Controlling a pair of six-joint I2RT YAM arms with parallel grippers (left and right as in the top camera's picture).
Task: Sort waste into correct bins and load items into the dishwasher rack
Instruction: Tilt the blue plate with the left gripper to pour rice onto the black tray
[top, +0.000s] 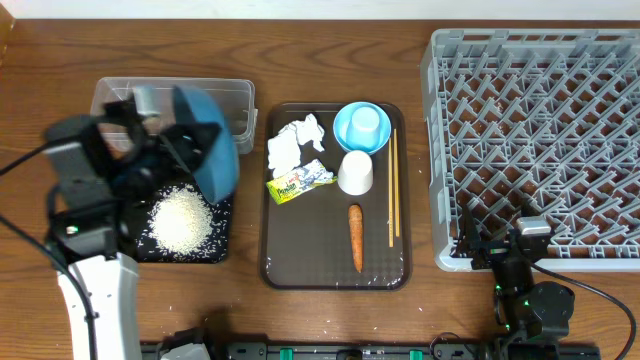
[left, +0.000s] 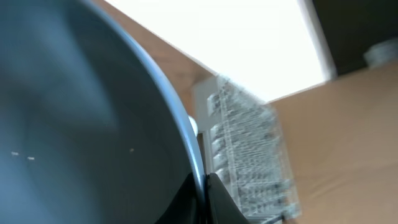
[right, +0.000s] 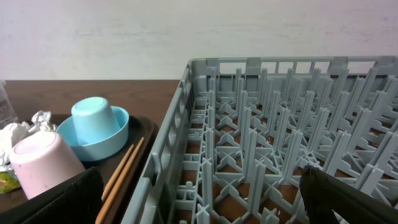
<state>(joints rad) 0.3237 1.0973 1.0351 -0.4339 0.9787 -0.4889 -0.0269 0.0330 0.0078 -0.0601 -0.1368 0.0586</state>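
The serving tray's bare near part is to the left gripper's right in the overhead view, so the left gripper next carries the dish (top: 212, 155) across, levels it, lowers it and lets go.
My left gripper (top: 178, 140) is shut on the rim of the dark-blue dish (top: 212, 155), which it holds tilted steeply over the black tray (top: 221, 250). A heap of rice (top: 182, 222) lies in that tray. In the left wrist view the dish (left: 74, 124) fills the left side, with its rim pinched between the jaws (left: 204, 194). The clear tub (top: 243, 100) sits just behind. My right gripper (top: 500, 245) (right: 205, 202) is open at the near-left corner of the grey rack (top: 540, 130) (right: 267, 124), with nothing between its fingers.
The brown serving tray (top: 300, 270) holds tissues (top: 292, 142), a wrapper (top: 298, 182), a light-blue bowl (top: 361, 126) (right: 93, 134), a white cup (top: 355, 172) (right: 40, 162), chopsticks (top: 392, 185) (right: 121, 174) and a carrot (top: 355, 237). A few rice grains (top: 165, 290) lie on the table.
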